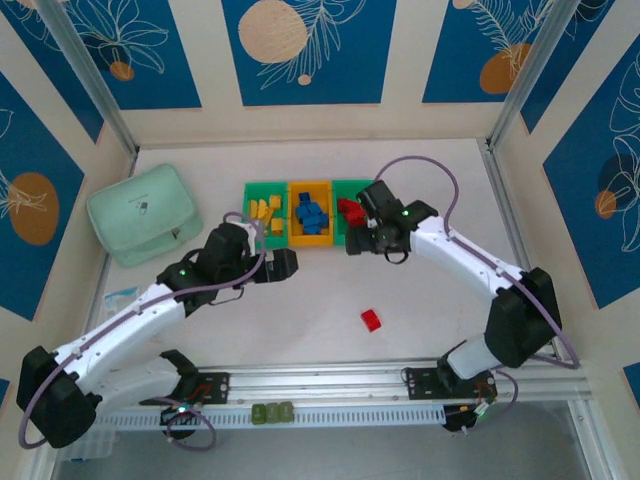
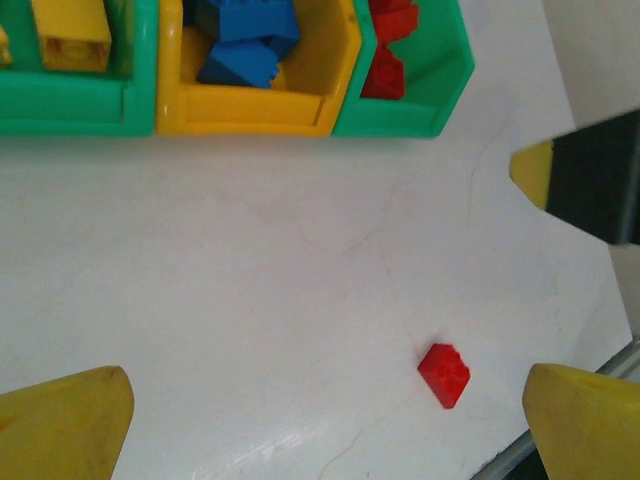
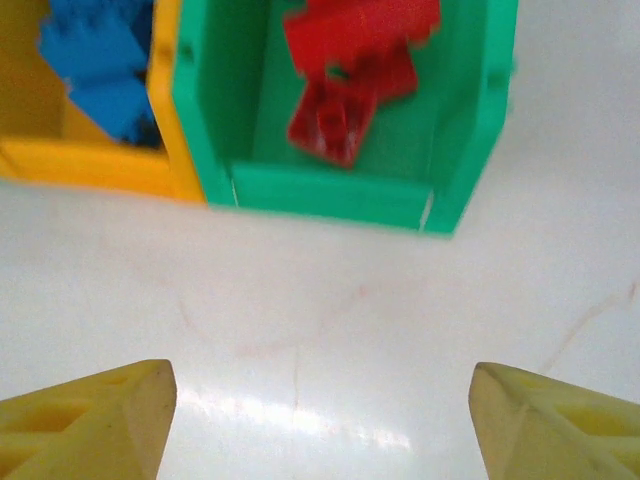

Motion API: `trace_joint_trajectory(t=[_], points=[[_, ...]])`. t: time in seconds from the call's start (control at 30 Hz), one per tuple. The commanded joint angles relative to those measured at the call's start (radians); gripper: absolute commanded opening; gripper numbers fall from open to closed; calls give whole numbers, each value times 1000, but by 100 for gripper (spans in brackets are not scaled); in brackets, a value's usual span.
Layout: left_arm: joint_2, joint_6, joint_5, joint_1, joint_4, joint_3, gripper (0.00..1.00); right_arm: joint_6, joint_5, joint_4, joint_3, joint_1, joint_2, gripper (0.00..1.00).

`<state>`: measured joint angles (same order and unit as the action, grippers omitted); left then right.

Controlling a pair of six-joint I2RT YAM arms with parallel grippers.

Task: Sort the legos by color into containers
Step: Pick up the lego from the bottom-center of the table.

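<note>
The red lego is the only lego outside the bins, so I need to move my right gripper back and down toward my base to close on it.
Three joined bins (image 1: 310, 185) stand at the back middle. The left green one holds yellow legos (image 1: 266, 212), the orange one holds blue legos (image 1: 311, 215), and the right green one (image 3: 330, 190) holds red legos (image 3: 350, 70). A single red lego (image 1: 371, 320) lies loose on the table, and it sits right of centre (image 2: 444, 374) in the left wrist view. My left gripper (image 1: 285, 265) hangs open and empty (image 2: 325, 430) just in front of the bins. My right gripper (image 1: 362, 240) is open and empty (image 3: 320, 420) in front of the right green bin.
A pale mint rounded box (image 1: 143, 213) sits at the back left. Small olive-green blocks (image 1: 272, 411) rest on the metal rail (image 1: 330, 385) at the near edge. Part of the right arm's finger (image 2: 580, 180) juts into the left wrist view.
</note>
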<state>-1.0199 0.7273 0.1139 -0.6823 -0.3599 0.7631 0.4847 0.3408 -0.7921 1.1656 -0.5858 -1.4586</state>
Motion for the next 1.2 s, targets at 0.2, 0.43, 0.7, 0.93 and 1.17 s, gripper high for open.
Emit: trace_joint_trajectory(t=[0.2,0.43,0.7,0.93,1.17], points=[[47,61,-20,-103,36,-114,99,222,-35,-111,-229,-133,121,85],[44,124,-70,-153,97,-154,99,338,-74,-32,-351,-266,81,84],[20,130,-79,-163,109,-154,99,341,-61,47,-379,-298,-11,66],[21,132,-86,-163,100,-152,99,334,-64,82,-393,-300,-52,50],[10,126,-89,-164,102,-144,99,330,-62,97,-411,-296,-56,34]])
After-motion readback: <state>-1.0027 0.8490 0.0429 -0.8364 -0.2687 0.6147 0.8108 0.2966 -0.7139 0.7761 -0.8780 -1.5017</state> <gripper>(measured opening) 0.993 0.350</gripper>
